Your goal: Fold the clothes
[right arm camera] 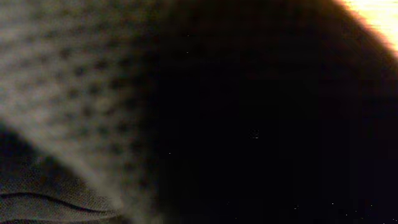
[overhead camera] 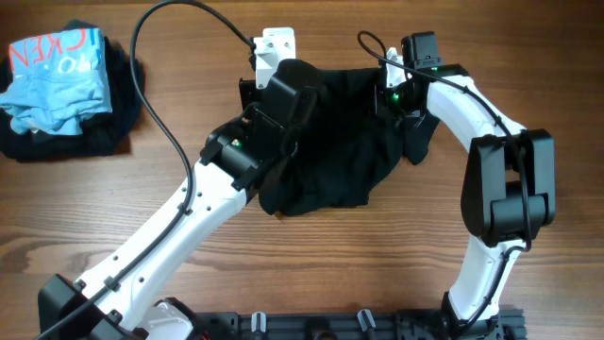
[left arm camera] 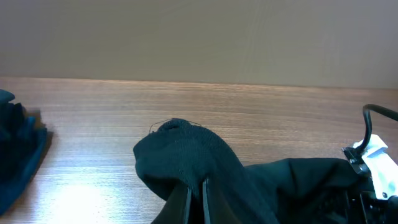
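My left gripper holds its fold of cloth, and the shirt hangs from it with its lower part bunched on the table. My left gripper will go up with the fold next, carry it outward and partway down above the bare far tabletop and let it go.
The black T-shirt (overhead camera: 340, 142) hangs from my raised left gripper over the far middle of the table, and its top edge runs between my two grippers. My left gripper (overhead camera: 278, 80) is at the shirt's left end. In the left wrist view its fingers (left arm camera: 196, 193) are shut on a fold of the black cloth (left arm camera: 186, 149), which humps over them. My right gripper (overhead camera: 401, 93) is at the shirt's right end with cloth hanging below it. The right wrist view is filled by dark, blurred fabric (right arm camera: 249, 124), which hides the fingers.
A light-blue garment with red lettering (overhead camera: 57, 76) lies on a dark garment (overhead camera: 113, 132) at the far left; the pile's edge also shows in the left wrist view (left arm camera: 15, 149). The right arm's white link (left arm camera: 376, 165) is close on the right. A black cable (overhead camera: 156, 85) loops over the table.
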You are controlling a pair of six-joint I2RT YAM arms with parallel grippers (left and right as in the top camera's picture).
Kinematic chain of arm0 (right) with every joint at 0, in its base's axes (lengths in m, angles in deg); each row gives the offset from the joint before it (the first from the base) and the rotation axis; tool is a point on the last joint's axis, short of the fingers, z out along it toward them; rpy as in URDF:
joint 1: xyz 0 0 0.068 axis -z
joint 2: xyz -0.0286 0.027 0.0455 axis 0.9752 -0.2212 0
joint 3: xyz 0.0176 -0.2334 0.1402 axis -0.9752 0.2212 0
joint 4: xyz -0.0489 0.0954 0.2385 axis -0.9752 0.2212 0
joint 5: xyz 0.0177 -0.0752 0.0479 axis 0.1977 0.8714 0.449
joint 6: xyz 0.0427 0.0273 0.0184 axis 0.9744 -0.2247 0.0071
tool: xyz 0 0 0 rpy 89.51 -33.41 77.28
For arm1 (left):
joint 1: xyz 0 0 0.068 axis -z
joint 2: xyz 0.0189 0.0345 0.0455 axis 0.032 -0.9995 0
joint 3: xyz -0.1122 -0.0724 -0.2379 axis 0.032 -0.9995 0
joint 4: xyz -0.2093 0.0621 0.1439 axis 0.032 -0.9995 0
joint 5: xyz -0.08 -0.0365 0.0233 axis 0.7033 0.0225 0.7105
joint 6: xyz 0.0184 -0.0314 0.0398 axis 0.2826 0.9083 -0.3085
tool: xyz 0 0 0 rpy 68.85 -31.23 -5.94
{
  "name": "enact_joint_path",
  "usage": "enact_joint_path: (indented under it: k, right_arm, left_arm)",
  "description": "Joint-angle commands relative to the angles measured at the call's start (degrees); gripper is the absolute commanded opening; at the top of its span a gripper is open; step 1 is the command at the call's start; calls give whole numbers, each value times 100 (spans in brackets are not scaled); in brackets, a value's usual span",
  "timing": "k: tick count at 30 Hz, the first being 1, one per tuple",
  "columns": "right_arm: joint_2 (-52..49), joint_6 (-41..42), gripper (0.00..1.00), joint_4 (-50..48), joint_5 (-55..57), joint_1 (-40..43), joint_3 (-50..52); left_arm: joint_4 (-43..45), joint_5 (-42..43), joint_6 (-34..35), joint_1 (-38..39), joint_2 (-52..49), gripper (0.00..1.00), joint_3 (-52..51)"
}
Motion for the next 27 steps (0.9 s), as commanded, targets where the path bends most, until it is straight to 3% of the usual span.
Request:
enact_joint_path:
  k: [1, 9, 13, 27]
  right_arm:
    - [-146, 11, 19, 52, -79, 24, 50]
    - [-269, 11, 15, 256, -74, 24, 52]
    - [-269, 13, 4, 251, -76, 26, 50]
    - [192, -7, 4, 400, -114, 59, -243]
  left_arm:
    - [22, 4, 92, -17, 46, 4, 57]
    - [20, 4, 92, -17, 46, 4, 57]
    - [20, 4, 92, -17, 46, 4, 57]
    - [-59, 2, 92, -17, 46, 4, 57]
